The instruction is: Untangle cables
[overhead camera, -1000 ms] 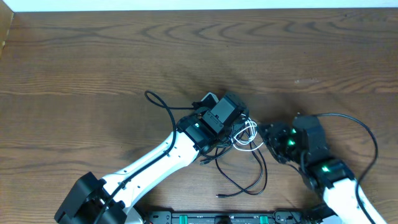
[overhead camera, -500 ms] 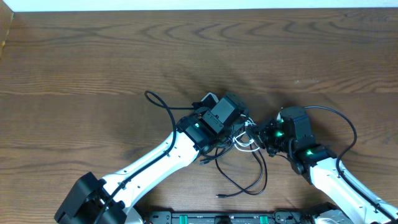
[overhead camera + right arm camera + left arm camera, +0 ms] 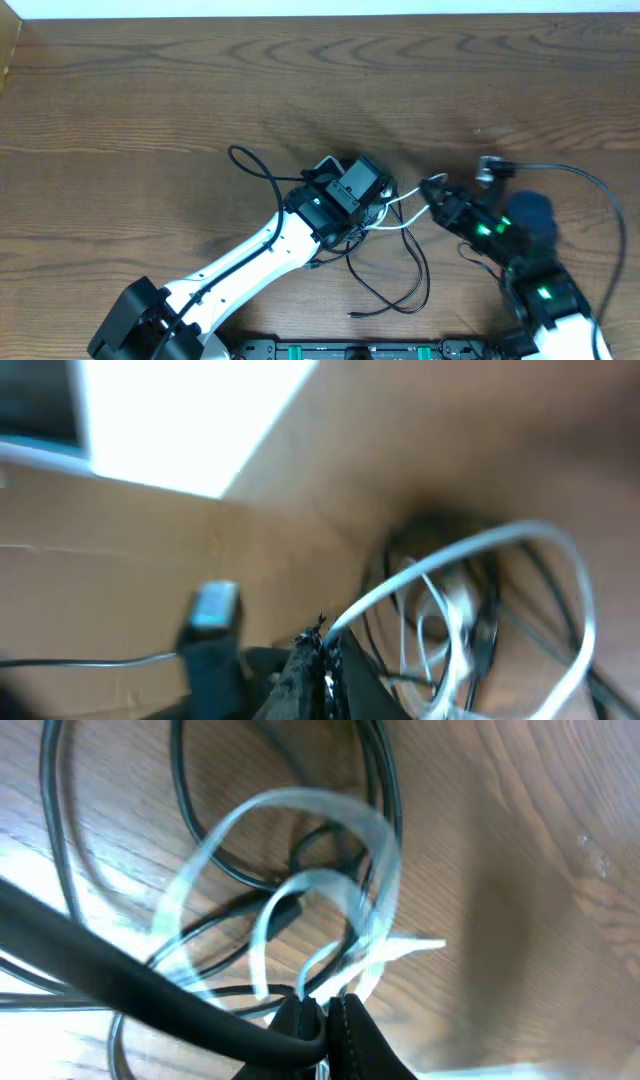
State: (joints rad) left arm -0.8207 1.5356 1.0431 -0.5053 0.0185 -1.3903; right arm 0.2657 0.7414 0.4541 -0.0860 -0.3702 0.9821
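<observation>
I should next move my right gripper away from my left gripper, to the right in the overhead view, but the white cable will slip out and stay by my left gripper before I open my right gripper.
A tangle of thin black cables (image 3: 395, 285) and one white cable (image 3: 402, 199) lies at the table's middle. My left gripper (image 3: 372, 212) is over the tangle and shut on a black cable (image 3: 150, 985), with white loops (image 3: 300, 870) just ahead of its tips (image 3: 322, 1010). My right gripper (image 3: 432, 188) is shut on the white cable (image 3: 450, 565) at its tips (image 3: 322, 650) and holds it stretched toward the right of the bundle. A black loop (image 3: 250, 160) trails left of the left gripper.
The wooden table (image 3: 150, 90) stretches around the tangle. A thicker black wire (image 3: 590, 185) arcs over the right arm. The table's far edge meets a white strip at the top.
My right gripper has closed on the white cable and lifted, drawing the white cable up. The left gripper stayed in place.
</observation>
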